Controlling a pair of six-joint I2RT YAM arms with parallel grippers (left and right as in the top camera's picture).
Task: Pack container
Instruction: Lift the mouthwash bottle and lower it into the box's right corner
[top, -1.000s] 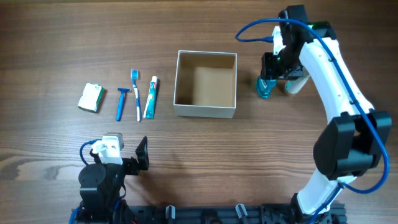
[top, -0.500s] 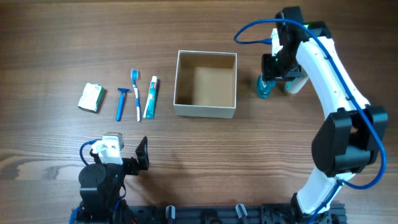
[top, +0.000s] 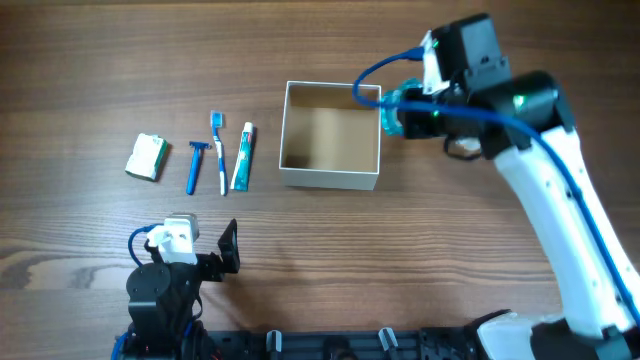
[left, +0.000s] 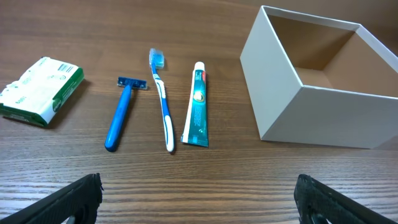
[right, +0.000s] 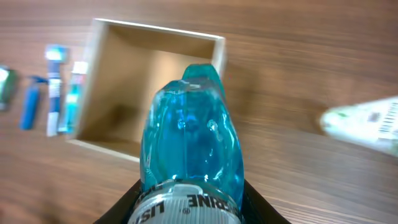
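Note:
The robot's right gripper should next move to its left in the overhead view, lower the bottle (right: 189, 137) onto the empty bottom of the box below and let go of it.
The container (top: 330, 178), a square shallow box, white outside and tan inside, sits mid-table; it also shows in the left wrist view (left: 323, 106) and the right wrist view (right: 112, 81). My right gripper (top: 400, 112) is shut on a blue mouthwash bottle (right: 189, 137) and holds it in the air at the box's right rim; the bottle also shows from above (top: 393, 108). My left gripper (left: 199, 199) is open and empty near the table's front edge (top: 228, 250).
Left of the box lie a toothpaste tube (top: 243, 156), a toothbrush (top: 218, 150), a blue razor (top: 194, 165) and a green-white soap pack (top: 147, 157). A white tube (right: 364, 123) lies to the right of the box.
My right gripper has lifted the blue bottle off the table at the right and carried it left to the box's right rim. The left arm has not moved.

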